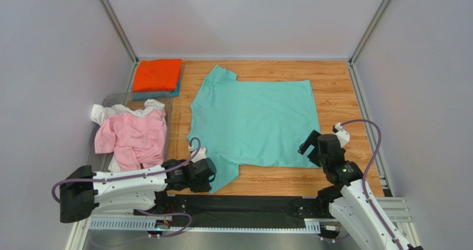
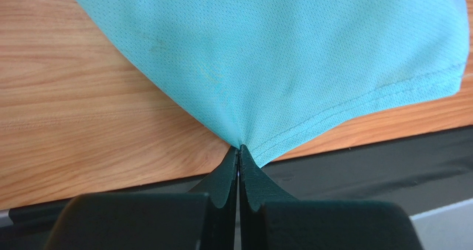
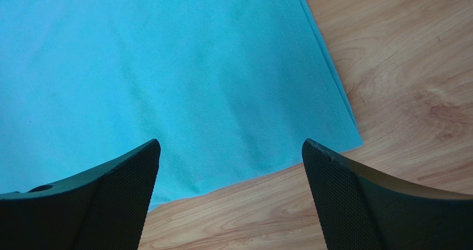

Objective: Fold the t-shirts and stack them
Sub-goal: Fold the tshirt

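The t-shirt's near hem corner [image 1: 317, 165] [image 3: 351, 141] is below my open fingers and nearer my base. My right gripper will next lower and draw back onto it.
The mint-green t-shirt [image 1: 252, 119] lies spread flat on the wooden table, collar to the left. My left gripper [image 1: 210, 171] is shut on its near-left sleeve; the left wrist view shows the sleeve [image 2: 288, 67] pinched between the closed jaws at its hem. My right gripper [image 1: 310, 145] is open and empty, hovering over the shirt's near-right bottom corner [image 3: 333, 133]. A pink t-shirt [image 1: 132, 139] and a white t-shirt [image 1: 111, 113] are heaped in a clear bin. A folded orange t-shirt [image 1: 157, 74] lies on a teal-blue one [image 1: 179, 83] at the back left.
The clear plastic bin [image 1: 114, 98] stands at the left edge of the table. A black strip [image 1: 250, 205] runs along the near edge by the arm bases. Grey walls enclose the table on three sides.
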{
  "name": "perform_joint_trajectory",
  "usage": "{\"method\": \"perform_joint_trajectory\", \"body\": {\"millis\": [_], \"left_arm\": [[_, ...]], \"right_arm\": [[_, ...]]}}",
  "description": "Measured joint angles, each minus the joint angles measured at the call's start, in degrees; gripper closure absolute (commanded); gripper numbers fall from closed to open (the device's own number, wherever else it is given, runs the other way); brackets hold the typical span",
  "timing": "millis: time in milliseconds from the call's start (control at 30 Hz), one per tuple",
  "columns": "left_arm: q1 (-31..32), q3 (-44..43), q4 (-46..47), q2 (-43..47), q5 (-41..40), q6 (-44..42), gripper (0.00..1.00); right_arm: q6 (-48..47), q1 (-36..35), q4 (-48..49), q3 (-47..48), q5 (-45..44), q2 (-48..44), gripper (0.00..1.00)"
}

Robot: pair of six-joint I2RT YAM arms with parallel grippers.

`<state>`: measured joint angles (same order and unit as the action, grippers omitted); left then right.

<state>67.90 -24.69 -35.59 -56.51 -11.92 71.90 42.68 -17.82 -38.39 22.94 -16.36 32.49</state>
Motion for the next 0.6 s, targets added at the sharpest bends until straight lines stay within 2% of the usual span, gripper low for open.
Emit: {"method": "perform_joint_trajectory", "body": {"millis": [400,600], "left_arm": [[0.0,3.1,-5.5,15.3,2.3,2.7,1.00],[0.0,4.6,-6.8,17.8,2.4,3.3,1.00]], "right_arm": [[7.6,0.0,-8.4,0.1,2.4,1.2,0.00],[13.1,0.0,-10.8,-0.3,0.9,0.0,0.04]]}}
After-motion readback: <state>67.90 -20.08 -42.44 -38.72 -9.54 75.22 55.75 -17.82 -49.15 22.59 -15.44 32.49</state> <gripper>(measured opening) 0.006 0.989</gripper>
